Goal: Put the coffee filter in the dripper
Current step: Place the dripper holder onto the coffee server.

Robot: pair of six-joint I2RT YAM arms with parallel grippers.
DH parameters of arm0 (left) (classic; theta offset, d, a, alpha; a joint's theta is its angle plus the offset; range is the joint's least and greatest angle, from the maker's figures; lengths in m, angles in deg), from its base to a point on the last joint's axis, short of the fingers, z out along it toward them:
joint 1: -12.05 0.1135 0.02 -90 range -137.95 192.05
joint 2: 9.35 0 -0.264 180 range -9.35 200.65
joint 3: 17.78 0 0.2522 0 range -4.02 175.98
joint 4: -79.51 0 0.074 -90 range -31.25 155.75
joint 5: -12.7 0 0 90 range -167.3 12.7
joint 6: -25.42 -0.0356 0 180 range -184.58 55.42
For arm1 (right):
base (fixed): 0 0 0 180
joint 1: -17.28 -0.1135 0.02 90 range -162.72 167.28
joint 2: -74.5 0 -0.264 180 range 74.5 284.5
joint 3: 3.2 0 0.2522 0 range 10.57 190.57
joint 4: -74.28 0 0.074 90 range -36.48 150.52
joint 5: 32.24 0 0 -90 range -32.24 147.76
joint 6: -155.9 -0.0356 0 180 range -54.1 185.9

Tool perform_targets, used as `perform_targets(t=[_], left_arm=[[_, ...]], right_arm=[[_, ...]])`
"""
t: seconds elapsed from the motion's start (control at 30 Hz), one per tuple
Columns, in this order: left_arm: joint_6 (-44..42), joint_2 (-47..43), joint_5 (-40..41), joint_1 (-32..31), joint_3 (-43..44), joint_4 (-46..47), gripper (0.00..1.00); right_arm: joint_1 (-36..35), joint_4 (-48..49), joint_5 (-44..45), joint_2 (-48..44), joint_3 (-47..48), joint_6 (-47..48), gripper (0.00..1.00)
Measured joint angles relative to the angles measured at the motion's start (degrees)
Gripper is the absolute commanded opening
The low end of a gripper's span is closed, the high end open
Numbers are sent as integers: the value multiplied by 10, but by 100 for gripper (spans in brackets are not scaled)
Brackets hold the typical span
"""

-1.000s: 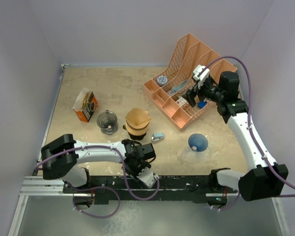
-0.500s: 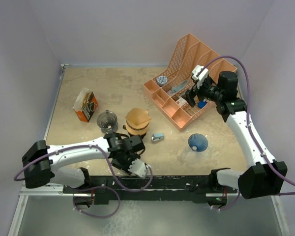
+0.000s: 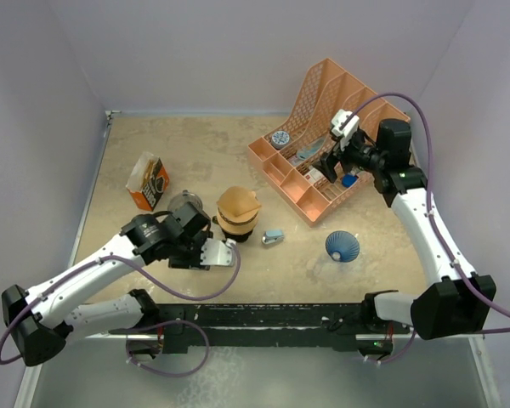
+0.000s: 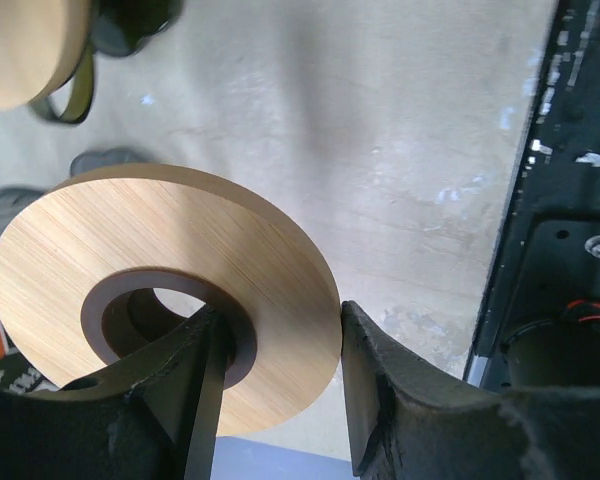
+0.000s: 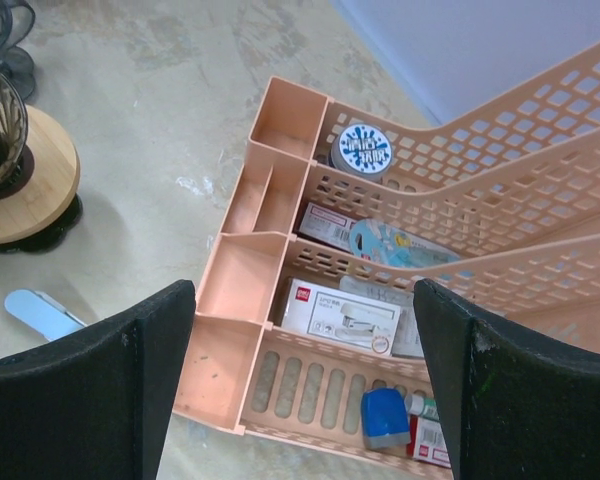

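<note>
The coffee server's top is bare, so my left gripper will next move outward over the grey glass server (image 3: 185, 198), lower the ring onto it and release.
A tan paper coffee filter (image 3: 238, 202) sits on top of a dripper with a wooden disc (image 5: 30, 190) at the table's middle. A grey glass coffee server stands just left of it, partly hidden by my left arm. My left gripper (image 3: 202, 249) (image 4: 280, 320) is shut on a round wooden ring (image 4: 180, 240) with a dark-lined hole. One finger goes through the hole and the other presses the outer rim. My right gripper (image 3: 331, 166) (image 5: 302, 290) is open and empty above the peach organiser.
The peach desk organiser (image 3: 280, 178) (image 5: 215, 330) at the back right holds boxes and small items. A blue cone (image 3: 342, 246) and a small light-blue object (image 3: 274, 236) lie right of the filter. An orange carton (image 3: 149, 181) stands at the left.
My left arm has swung from the front edge leftward and away from the rail, ending beside the glass coffee server. The right arm has hardly moved.
</note>
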State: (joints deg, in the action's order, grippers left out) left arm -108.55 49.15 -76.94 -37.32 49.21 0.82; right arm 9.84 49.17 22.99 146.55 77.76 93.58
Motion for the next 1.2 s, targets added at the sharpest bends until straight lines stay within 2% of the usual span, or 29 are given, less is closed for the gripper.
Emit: perform_targets(t=[0.2,0.4,0.57,0.9,1.2], left_arm=[[-1,13,17,83,33,2,29],[-43,91,-9,222,77,10,29],[-77,146,-45,288,108,13,30],[-87,198,-105,306,127,47,33],[-81,230,-121,308,127,82,36]], right_arm=[[0,-1,-21,0,10,1,92],[0,-5,-30,0,10,2,92],[0,-6,-39,-2,10,3,93],[0,-8,-40,-11,10,4,93],[0,-8,-40,-11,10,4,93]])
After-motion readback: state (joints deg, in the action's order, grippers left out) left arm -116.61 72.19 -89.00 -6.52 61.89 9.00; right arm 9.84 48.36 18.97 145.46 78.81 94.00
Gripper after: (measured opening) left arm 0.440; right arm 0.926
